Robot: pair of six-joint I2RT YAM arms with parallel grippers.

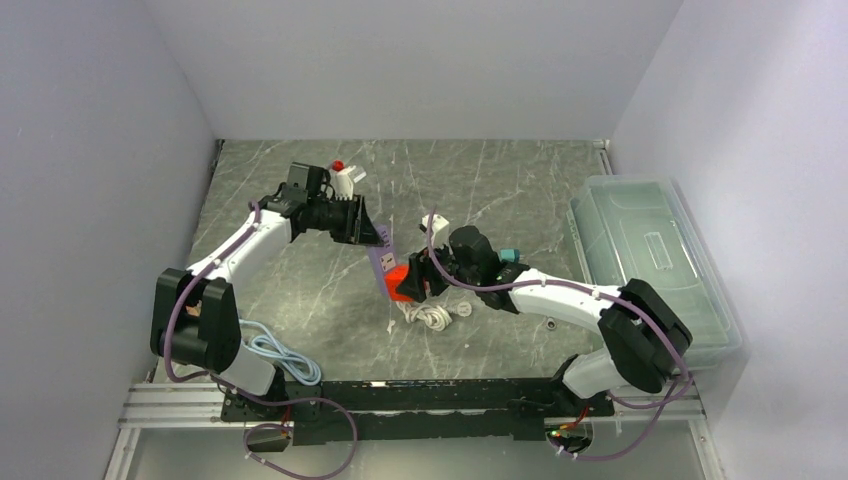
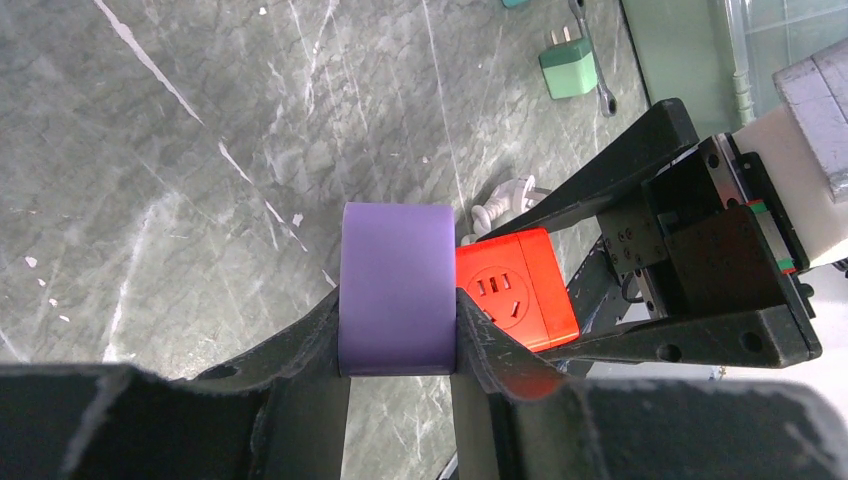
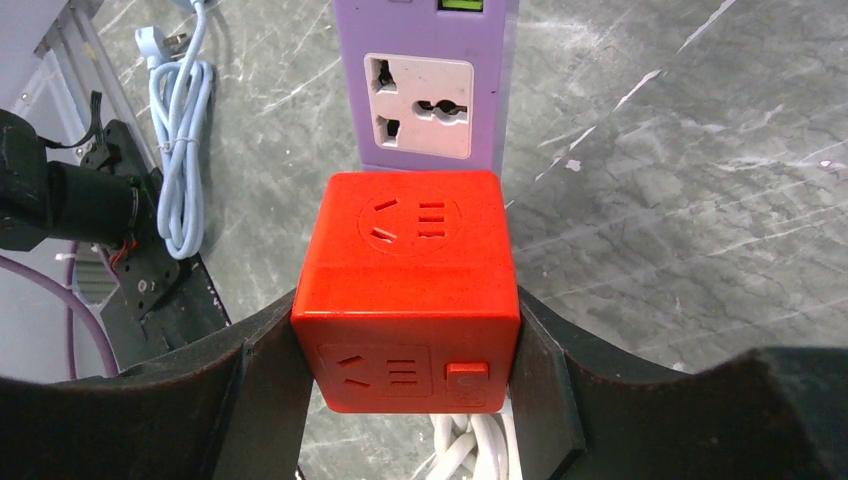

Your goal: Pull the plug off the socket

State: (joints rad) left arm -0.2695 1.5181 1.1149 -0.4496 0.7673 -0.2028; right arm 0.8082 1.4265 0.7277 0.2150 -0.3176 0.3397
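Observation:
The right gripper moves off the purple socket strip (image 1: 381, 261) and down to release next, as the tabletop by the green charger lies below, to its right in the top view.
A purple socket strip (image 1: 381, 261) and a red cube plug (image 1: 400, 283) are held above mid-table. My left gripper (image 2: 397, 342) is shut on the purple strip (image 2: 397, 285), clamping its two sides. My right gripper (image 3: 405, 372) is shut on the red cube (image 3: 410, 260), one finger on each side. In the right wrist view the cube's far end sits against the strip (image 3: 420, 90) just below a white outlet. I cannot see whether its pins are in the strip. The cube (image 2: 515, 290) lies right beside the strip in the left wrist view. A white cable (image 1: 432, 315) lies coiled on the table under the cube.
A clear plastic bin (image 1: 650, 260) stands at the right edge. A light blue coiled cable (image 1: 285, 360) lies near the left arm's base. A small teal object (image 1: 435, 222), a green charger (image 2: 567, 70) and a wrench lie on the table.

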